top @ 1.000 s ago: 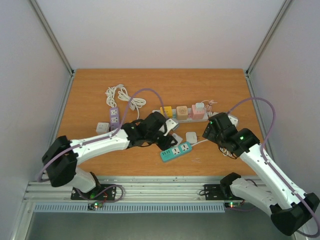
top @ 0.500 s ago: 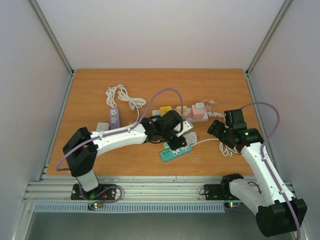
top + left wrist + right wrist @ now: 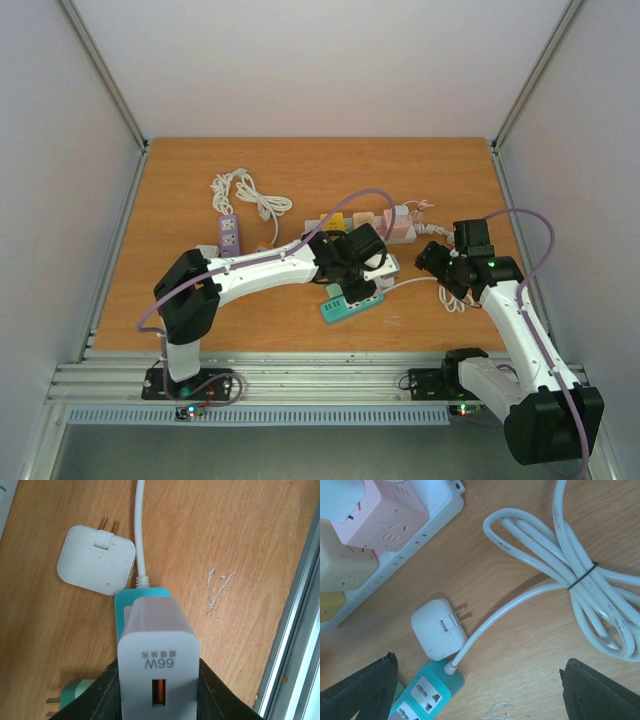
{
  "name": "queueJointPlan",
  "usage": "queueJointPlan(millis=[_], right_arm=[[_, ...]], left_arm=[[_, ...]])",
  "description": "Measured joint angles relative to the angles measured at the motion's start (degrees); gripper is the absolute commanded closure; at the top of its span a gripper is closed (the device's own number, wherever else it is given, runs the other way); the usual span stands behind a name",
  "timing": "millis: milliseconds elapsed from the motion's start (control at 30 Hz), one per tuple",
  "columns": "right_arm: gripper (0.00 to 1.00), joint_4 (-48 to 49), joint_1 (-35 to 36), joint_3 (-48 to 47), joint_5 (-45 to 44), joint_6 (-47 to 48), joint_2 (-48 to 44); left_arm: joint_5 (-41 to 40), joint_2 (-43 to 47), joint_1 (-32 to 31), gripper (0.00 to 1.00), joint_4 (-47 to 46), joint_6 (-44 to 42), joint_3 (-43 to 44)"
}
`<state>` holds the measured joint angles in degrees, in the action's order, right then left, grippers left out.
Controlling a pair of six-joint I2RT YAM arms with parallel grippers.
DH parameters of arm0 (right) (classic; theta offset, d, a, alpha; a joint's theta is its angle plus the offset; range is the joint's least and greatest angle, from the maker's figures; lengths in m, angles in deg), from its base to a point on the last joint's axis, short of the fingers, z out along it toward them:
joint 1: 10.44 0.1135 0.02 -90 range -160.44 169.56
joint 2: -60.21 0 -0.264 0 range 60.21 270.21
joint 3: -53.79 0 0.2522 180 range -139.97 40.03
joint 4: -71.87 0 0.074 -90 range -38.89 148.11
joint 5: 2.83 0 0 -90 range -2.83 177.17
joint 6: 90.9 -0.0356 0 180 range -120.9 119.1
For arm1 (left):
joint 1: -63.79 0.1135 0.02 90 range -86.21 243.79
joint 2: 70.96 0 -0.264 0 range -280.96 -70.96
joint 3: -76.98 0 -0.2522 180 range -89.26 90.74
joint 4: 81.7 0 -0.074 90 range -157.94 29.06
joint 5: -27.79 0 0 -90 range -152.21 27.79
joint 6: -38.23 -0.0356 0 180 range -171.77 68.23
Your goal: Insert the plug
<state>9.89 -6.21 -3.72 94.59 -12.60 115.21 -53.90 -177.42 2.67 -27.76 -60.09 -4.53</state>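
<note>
The teal power strip's middle socket [image 3: 353,303] is empty, so the left gripper needs to turn the plug, bring it down onto that socket and release it there.
My left gripper [image 3: 157,692] is shut on a white charger plug [image 3: 156,640] marked 66W and holds it over the cable end of the teal power strip [image 3: 124,607]. In the top view the left gripper [image 3: 366,268] hovers over that strip [image 3: 349,301], which lies at the front middle of the table. My right gripper [image 3: 480,695] is open and empty, above the table to the right of the strip's cable end [image 3: 427,692]. It shows in the top view [image 3: 436,259] too. The plug's prongs are hidden.
A white square adapter [image 3: 95,560] with folded-out prongs lies beside the strip's cable end. A green plug [image 3: 75,692] lies on the same side, nearer the strip's other end. The strip's coiled white cable [image 3: 580,580] lies to the right. A white multi-socket strip [image 3: 372,224] with coloured cubes and a purple strip [image 3: 229,234] sit further back.
My left arm has moved a little to the right with the charger, over the teal strip. My right arm has drawn back to the right.
</note>
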Motion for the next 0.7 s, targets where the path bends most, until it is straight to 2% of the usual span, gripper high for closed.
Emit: queueJointPlan(millis=[267, 433, 633, 667, 700], right_arm=[[0.1, 0.3, -0.4, 0.5, -0.4, -0.2, 0.0], [0.1, 0.2, -0.4, 1.3, -0.7, -0.5, -0.2], [0.09, 0.2, -0.5, 1.3, -1.5, -1.7, -1.2], [0.09, 0.2, -0.5, 1.3, -1.6, -1.8, -1.4], [0.1, 0.1, -0.5, 1.3, -1.9, -2.3, -2.0]], left_arm=[[-1.5, -2.3, -0.6, 1.0, 1.0, -0.2, 1.0], [-5.4, -4.5, -0.9, 1.0, 1.3, 4.2, 3.1], [-10.7, -4.5, -0.9, 1.0, 2.1, 22.4, 5.4], [-12.2, -4.5, -0.9, 1.0, 2.9, 29.9, 5.4], [-12.9, -4.5, -0.9, 1.0, 3.4, 33.2, 5.4]])
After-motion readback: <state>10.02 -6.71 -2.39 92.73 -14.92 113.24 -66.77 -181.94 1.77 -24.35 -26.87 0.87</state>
